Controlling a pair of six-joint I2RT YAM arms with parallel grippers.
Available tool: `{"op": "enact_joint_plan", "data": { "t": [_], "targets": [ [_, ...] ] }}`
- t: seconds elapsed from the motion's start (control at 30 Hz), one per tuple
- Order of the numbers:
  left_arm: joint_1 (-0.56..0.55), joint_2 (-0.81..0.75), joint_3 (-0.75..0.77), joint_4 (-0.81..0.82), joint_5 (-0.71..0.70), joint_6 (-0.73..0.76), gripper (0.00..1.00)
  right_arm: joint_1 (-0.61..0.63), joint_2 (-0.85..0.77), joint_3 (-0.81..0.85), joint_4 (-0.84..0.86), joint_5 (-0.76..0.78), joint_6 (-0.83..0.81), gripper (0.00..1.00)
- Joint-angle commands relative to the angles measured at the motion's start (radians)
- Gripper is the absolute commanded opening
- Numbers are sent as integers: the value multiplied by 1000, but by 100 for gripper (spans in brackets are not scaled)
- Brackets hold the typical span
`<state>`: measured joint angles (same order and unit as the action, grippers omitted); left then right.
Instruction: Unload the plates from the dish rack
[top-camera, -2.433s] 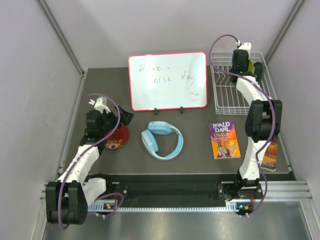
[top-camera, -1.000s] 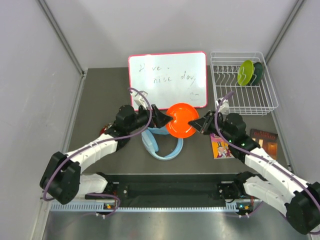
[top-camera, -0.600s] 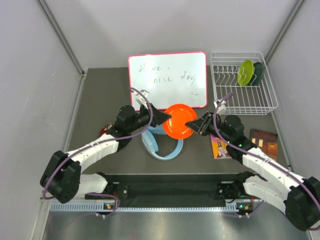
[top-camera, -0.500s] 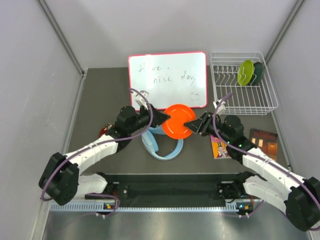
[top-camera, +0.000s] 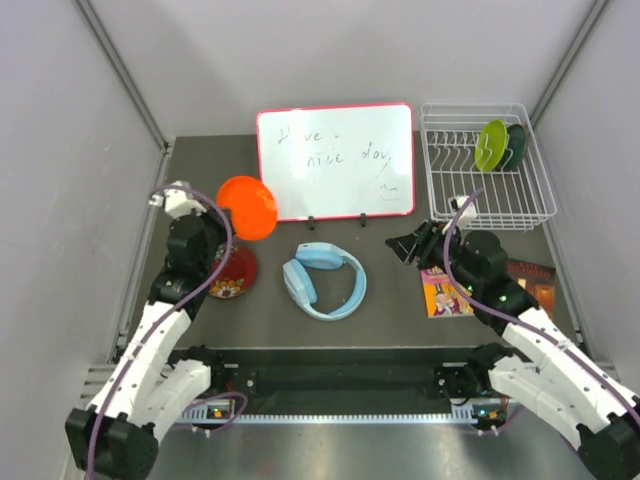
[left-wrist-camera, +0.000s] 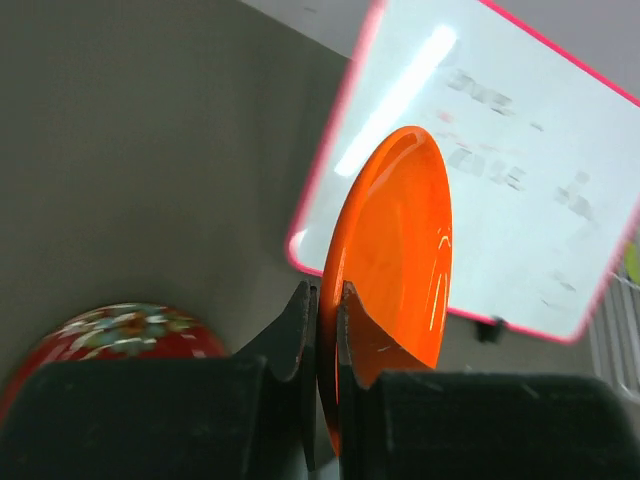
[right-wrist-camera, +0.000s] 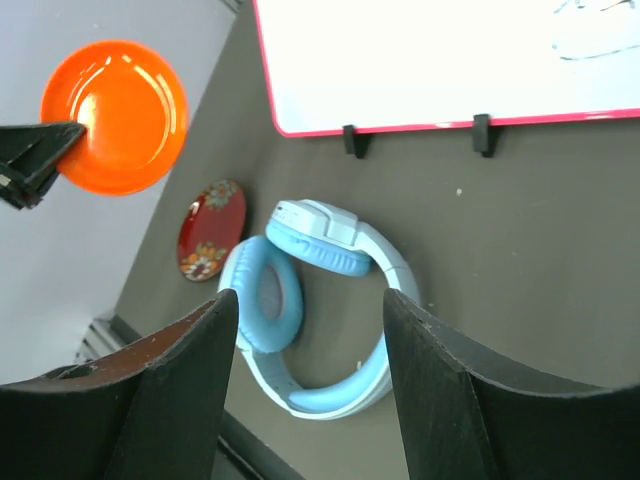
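The dark red plate (top-camera: 232, 276) lies flat below the left gripper and back from it, so the left gripper will next draw back, lower the orange plate (top-camera: 248, 207) onto it and release.
My left gripper (top-camera: 229, 217) is shut on the rim of the orange plate (top-camera: 248, 207), held on edge above the table's left side. In the left wrist view both fingers (left-wrist-camera: 300, 320) pinch that orange plate (left-wrist-camera: 395, 250). The dark red plate (top-camera: 232, 276) lies flat on the table below it. The yellow-green plate (top-camera: 491, 144) and the dark green plate (top-camera: 517, 142) stand in the white dish rack (top-camera: 485, 205) at the back right. My right gripper (top-camera: 404, 246) hangs open and empty in front of the rack, right of centre. Its wrist view shows the orange plate (right-wrist-camera: 115, 115) far off.
A red-framed whiteboard (top-camera: 335, 160) stands at the back centre. Blue headphones (top-camera: 325, 280) lie in the middle of the table. A Roald Dahl book (top-camera: 448, 280) and a second book (top-camera: 527, 270) lie under my right arm. Grey walls close both sides.
The orange plate was held between both grippers at centre. My right gripper let go, opened and drew back right; my left arm swung the plate to the left, above the dark red plate.
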<state>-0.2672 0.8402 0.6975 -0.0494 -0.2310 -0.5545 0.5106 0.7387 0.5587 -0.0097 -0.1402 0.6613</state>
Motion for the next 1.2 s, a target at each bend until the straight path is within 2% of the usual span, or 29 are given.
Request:
{"op": "enact_joint_plan", "data": {
  "t": [0.0, 0.23, 0.73, 1.0, 1.1, 1.17],
  "targets": [
    [143, -61, -81, -130, -71, -41, 0, -12, -16, 79, -84, 44, -72, 60],
    [191, -87, -208, -133, -59, -130, 0, -15, -38, 93, -125, 47, -86, 60],
    [191, -269, -323, -267, -275, -209, 0, -24, -42, 73, -153, 65, -104, 61],
    [191, -244, -365, -235, -258, -219, 0, -32, -21, 89, -151, 65, -124, 61],
    [191, -224, -380, -205, -237, -219, 4, -37, -16, 95, -157, 68, -130, 61],
    [191, -202, -383, -196, -226, -220, 12, -40, -16, 99, -161, 70, -134, 62]
  ]
}}
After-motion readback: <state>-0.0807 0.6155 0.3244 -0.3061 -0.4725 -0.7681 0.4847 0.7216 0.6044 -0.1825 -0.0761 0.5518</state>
